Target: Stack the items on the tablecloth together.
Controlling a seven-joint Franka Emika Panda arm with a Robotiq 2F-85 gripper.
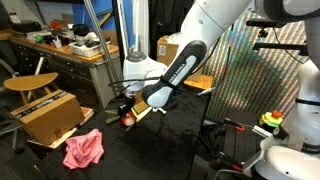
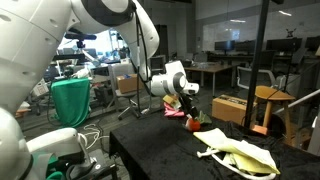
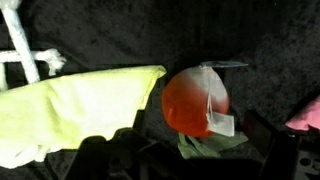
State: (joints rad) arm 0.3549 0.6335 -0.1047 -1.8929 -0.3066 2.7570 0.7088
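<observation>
The red ball is below my gripper, in line with the gap between its open fingers. I will lower my gripper around the ball's middle (image 2: 193, 125) (image 3: 195, 101) next and close it.
A small red ball (image 3: 195, 102) with a white tag and green leaves lies on the black tablecloth (image 3: 120, 30), just ahead of my open gripper (image 3: 195, 162). The dark fingers (image 3: 110, 160) stand wide on either side and hold nothing. A pale yellow-green cloth (image 3: 70, 115) lies beside the ball, with a white rope (image 3: 20, 50) beyond it. The pink rag (image 3: 306, 114) shows at the edge of the wrist view. In both exterior views the gripper (image 1: 127, 106) (image 2: 189, 107) hangs low over the ball (image 1: 128, 119) (image 2: 195, 124). The pink rag (image 1: 83, 148) lies apart, and the yellow-green cloth (image 2: 240, 155) is spread nearby.
A brown cardboard box (image 1: 50, 115) stands at the tablecloth's edge by the pink rag. A shimmering striped panel (image 1: 250, 80) stands upright behind the arm. Desks, chairs and another box (image 2: 230, 108) fill the room around.
</observation>
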